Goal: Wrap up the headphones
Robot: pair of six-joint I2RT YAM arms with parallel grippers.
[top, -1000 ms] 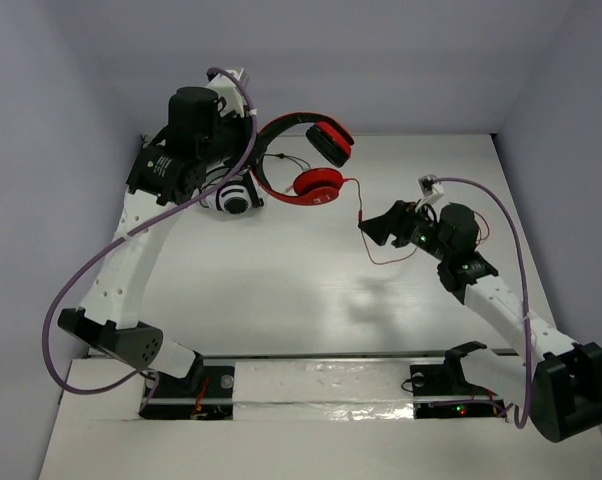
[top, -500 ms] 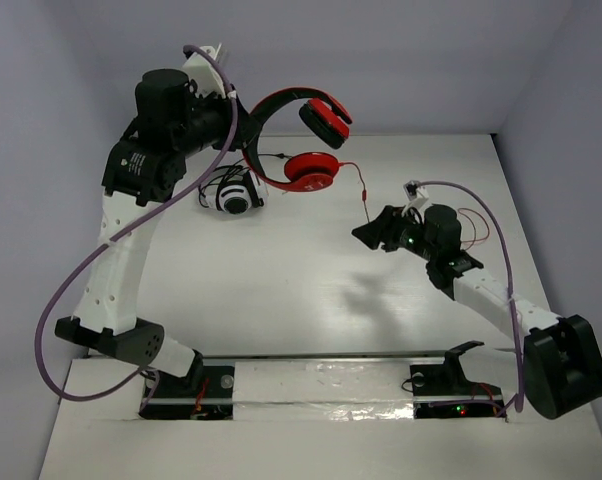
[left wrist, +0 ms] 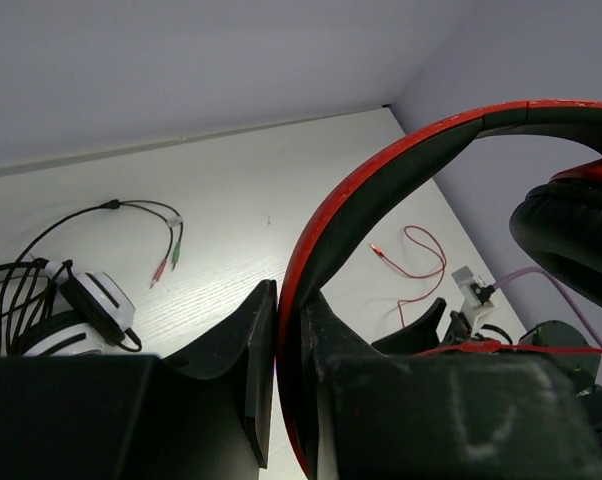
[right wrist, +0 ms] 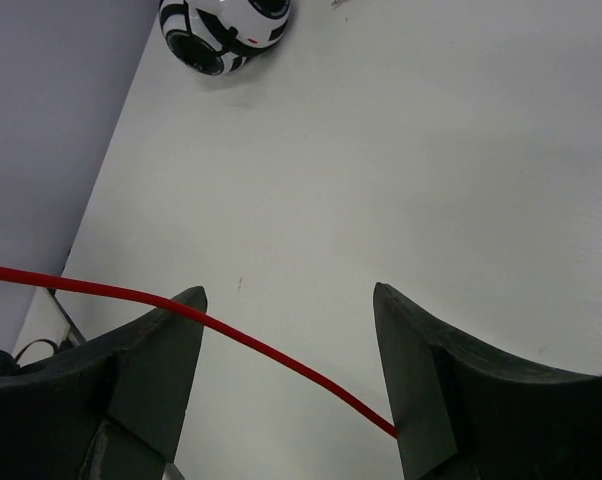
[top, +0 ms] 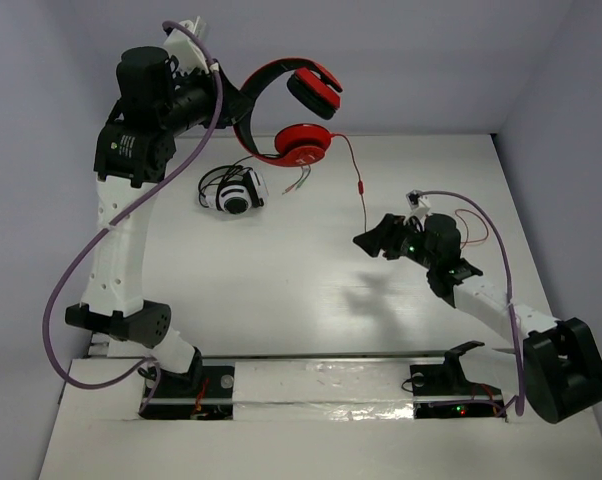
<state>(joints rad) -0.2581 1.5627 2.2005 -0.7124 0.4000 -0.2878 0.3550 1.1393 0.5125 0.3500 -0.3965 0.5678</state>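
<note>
The red cable already runs slantwise between my right gripper's open fingers, so next I will keep that gripper nearly in place and close them around it.
The red headphones (top: 299, 146) hang in the air at the back left, held by the headband. My left gripper (top: 237, 112) is shut on the headband (left wrist: 381, 170), which fills the gap between its jaws (left wrist: 289, 310). The thin red cable (top: 361, 190) drops from the lower ear cup to my right gripper (top: 367, 241). That gripper is open above the table. In the right wrist view the cable (right wrist: 271, 350) runs slantwise across the gap between its fingers (right wrist: 291, 300). The cable's loose end (top: 471, 225) lies curled on the table at the right.
Black-and-white headphones (top: 236, 192) with a dark cable lie on the table at the back left, below the raised red pair. They also show in the left wrist view (left wrist: 76, 310) and the right wrist view (right wrist: 226, 25). Walls close the table's back and sides.
My left arm has lifted the red headphones higher and further left, off the table. The cable now hangs stretched down to my right gripper, which has shifted slightly nearer.
</note>
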